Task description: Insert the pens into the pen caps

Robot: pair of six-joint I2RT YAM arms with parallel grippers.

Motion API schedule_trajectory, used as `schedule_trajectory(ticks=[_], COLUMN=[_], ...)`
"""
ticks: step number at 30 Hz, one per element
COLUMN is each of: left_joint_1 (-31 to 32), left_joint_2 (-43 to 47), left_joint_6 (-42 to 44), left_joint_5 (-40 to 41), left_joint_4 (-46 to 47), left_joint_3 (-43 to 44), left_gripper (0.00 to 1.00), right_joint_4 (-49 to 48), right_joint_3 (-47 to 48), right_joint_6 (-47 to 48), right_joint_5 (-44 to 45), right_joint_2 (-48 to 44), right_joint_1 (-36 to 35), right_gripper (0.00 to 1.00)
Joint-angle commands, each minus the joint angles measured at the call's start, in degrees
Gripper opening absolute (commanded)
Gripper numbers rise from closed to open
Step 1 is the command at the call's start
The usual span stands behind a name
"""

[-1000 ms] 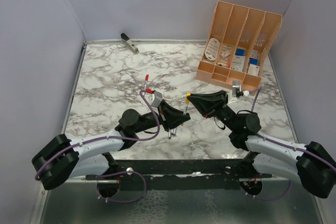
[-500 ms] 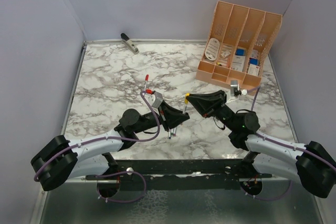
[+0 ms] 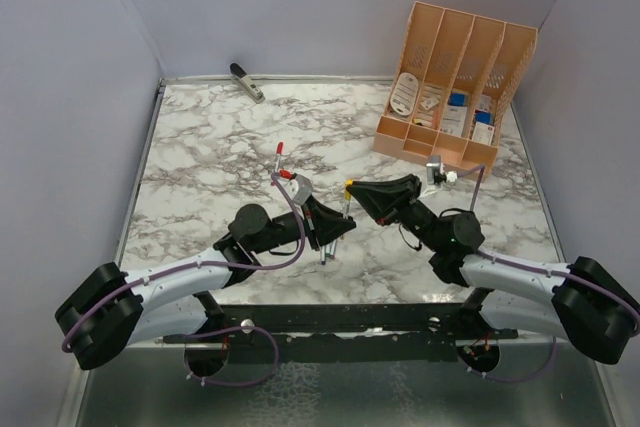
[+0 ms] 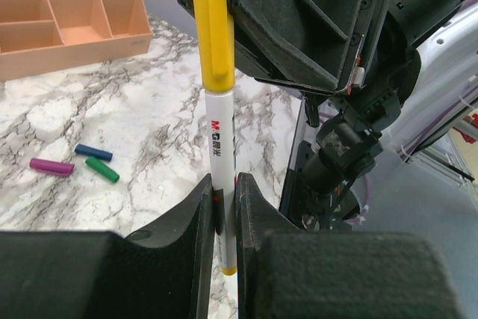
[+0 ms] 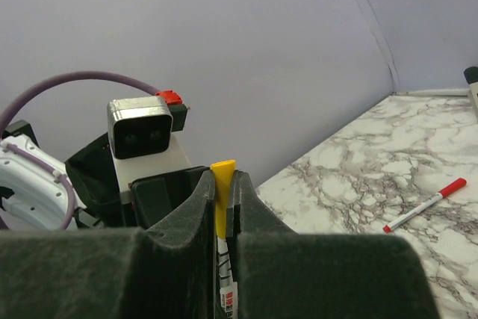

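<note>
My left gripper swings outward next, turns the white pen flat and lowers it onto bare marble [image 3: 299, 152] beside the red-capped pen, since the yellow cap is on.
My left gripper [image 4: 225, 182] is shut on a white pen [image 4: 219, 140] and holds it upright above the table. A yellow cap [image 4: 211, 28] sits on the pen's upper end. My right gripper [image 5: 222, 178] is shut on that yellow cap [image 5: 222, 192]. The two grippers meet at mid-table in the top view, the left [image 3: 328, 227] and the right [image 3: 352, 190]. Purple [image 4: 52, 166], blue [image 4: 93, 152] and green [image 4: 102, 169] caps lie loose on the marble. A pen with a red cap [image 3: 278, 157] lies on the table and shows in the right wrist view [image 5: 422, 207].
An orange desk organiser [image 3: 455, 87] stands at the back right and shows in the left wrist view [image 4: 67, 20]. A grey stapler-like tool [image 3: 246, 82] lies at the back left. Grey walls close in the marble table [image 3: 200, 167] on three sides.
</note>
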State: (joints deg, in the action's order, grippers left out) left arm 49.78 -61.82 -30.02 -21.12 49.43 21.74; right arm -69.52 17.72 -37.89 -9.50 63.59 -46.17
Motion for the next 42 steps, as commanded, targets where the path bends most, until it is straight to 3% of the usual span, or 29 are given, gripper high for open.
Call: schedule_trajectory(ticks=[1,13,23,32,36,42], left_joint_1=[-0.9,-2.4,-3.55,-3.64,-3.7,-6.58], left_joint_2=[3.56,8.45,6.82,2.67,2.44,0.99], left_joint_6=[1.4,1.91,1.04,0.54,2.02,4.76], left_joint_5=[3.37,6.82,4.66,4.55,7.78,14.58], left_joint_4=[11.74,9.17,3.96,-5.37,-12.29,-25.96], left_joint_3=[4.86,2.33,4.53,5.88,6.21,8.66], left_gripper=[0.0,0.0,0.0,0.0,0.0,0.0], right_joint_4=[11.7,17.73,18.62,23.12,24.63,29.52], right_joint_3=[-2.62,-1.33,1.65,10.09,10.93,10.08], right_joint_6=[1.15,5.0,6.48,11.97,14.36,17.16], right_joint_5=[-5.08,-3.5,-3.09,0.77,4.44,12.01], right_joint_2=[4.33,0.14,-0.67,-2.62,-5.67,-12.74], right_joint_1=[-3.29,-3.46,-3.49,-3.49,-3.49,-3.49], right_gripper=[0.01,0.01,0.01,0.36,0.44,0.46])
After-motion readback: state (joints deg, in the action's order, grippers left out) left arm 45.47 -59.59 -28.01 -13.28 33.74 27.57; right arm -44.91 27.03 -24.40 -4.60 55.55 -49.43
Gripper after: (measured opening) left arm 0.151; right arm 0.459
